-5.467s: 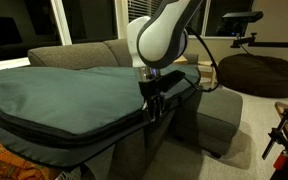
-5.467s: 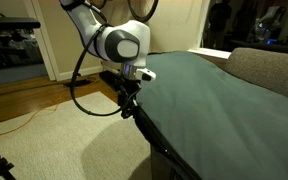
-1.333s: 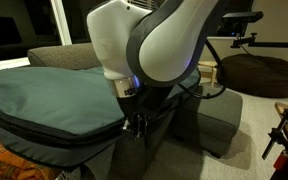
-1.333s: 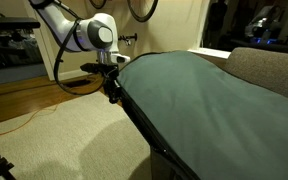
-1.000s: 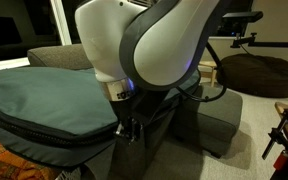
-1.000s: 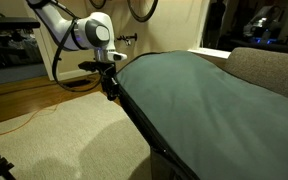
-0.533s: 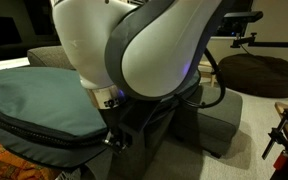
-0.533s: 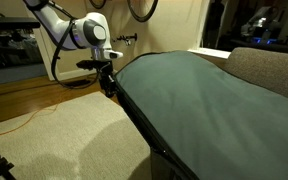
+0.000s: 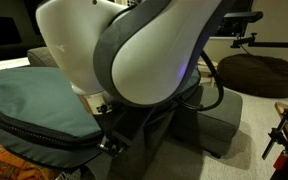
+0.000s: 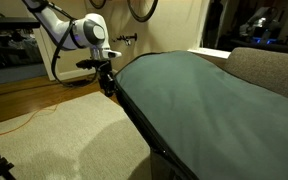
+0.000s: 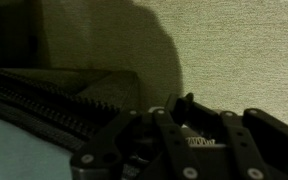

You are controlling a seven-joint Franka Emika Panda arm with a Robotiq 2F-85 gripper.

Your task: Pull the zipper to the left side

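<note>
The robot's gripper should next pull the small zipper pull it holds along the bag's corner edge (image 9: 90,145) (image 11: 92,112) toward the orange cloth and let it go, since the dark zipper line goes on that way.
A large grey-green bag lies on the sofa in both exterior views (image 9: 34,100) (image 10: 204,100). Its dark zipper line (image 9: 44,132) runs along the front edge. In the wrist view the zipper teeth (image 11: 44,105) run across the left side. My gripper (image 10: 109,88) is at the bag's far corner edge, low down beside it. In an exterior view the arm fills the middle and the gripper (image 9: 111,142) sits at the zipper line. In the wrist view the gripper (image 11: 181,108) is closed together on the small dark zipper pull, which is mostly hidden.
The grey sofa (image 10: 269,65) holds the bag. A grey ottoman (image 9: 219,115) and a dark beanbag (image 9: 259,72) stand behind the arm. Beige carpet (image 10: 64,140) lies beside the bag, with an orange cable (image 10: 24,120) on it.
My gripper has slid along the bag's zipper edge, leftward in one exterior view and toward the far corner in the other. The arm now covers more of the bag.
</note>
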